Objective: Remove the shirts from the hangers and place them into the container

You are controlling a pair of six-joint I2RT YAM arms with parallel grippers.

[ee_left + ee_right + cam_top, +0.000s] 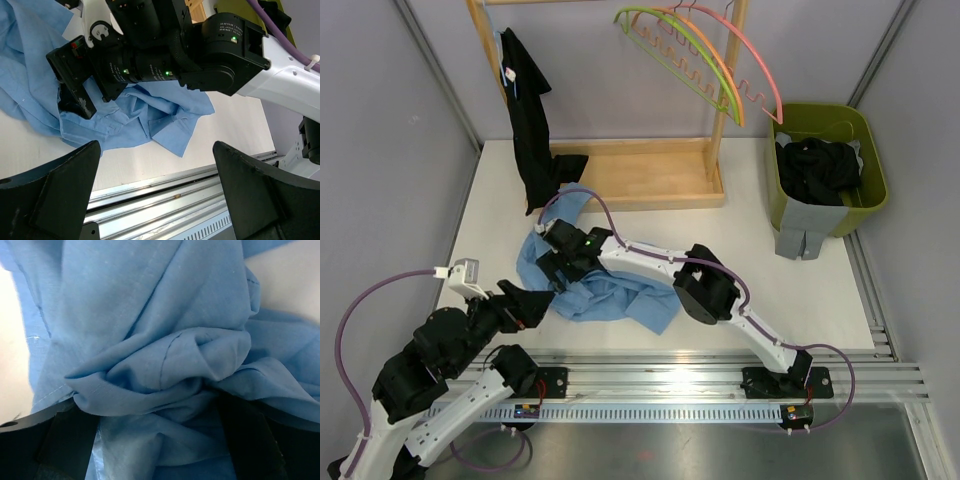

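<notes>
My right gripper stays low in the light blue shirt next and shuts its open fingers on the shirt's bunched fold, which already lies between them.
A light blue shirt lies crumpled on the table. My right gripper is pressed down into it. In the right wrist view the jaws stand wide apart, open, with bunched blue shirt filling the gap at my right gripper. My left gripper hangs open and empty over the table's front edge, just short of the blue shirt. A black shirt hangs at the rack's left end. Bare green, orange and pink hangers hang on the right. The olive container holds black shirts; a grey shirt drapes over its front wall.
The wooden rack's shallow tray stands at the back of the table. A metal rail runs along the near edge with both arm bases on it. Grey walls close in left and right. The right arm reaches across above the left gripper's view.
</notes>
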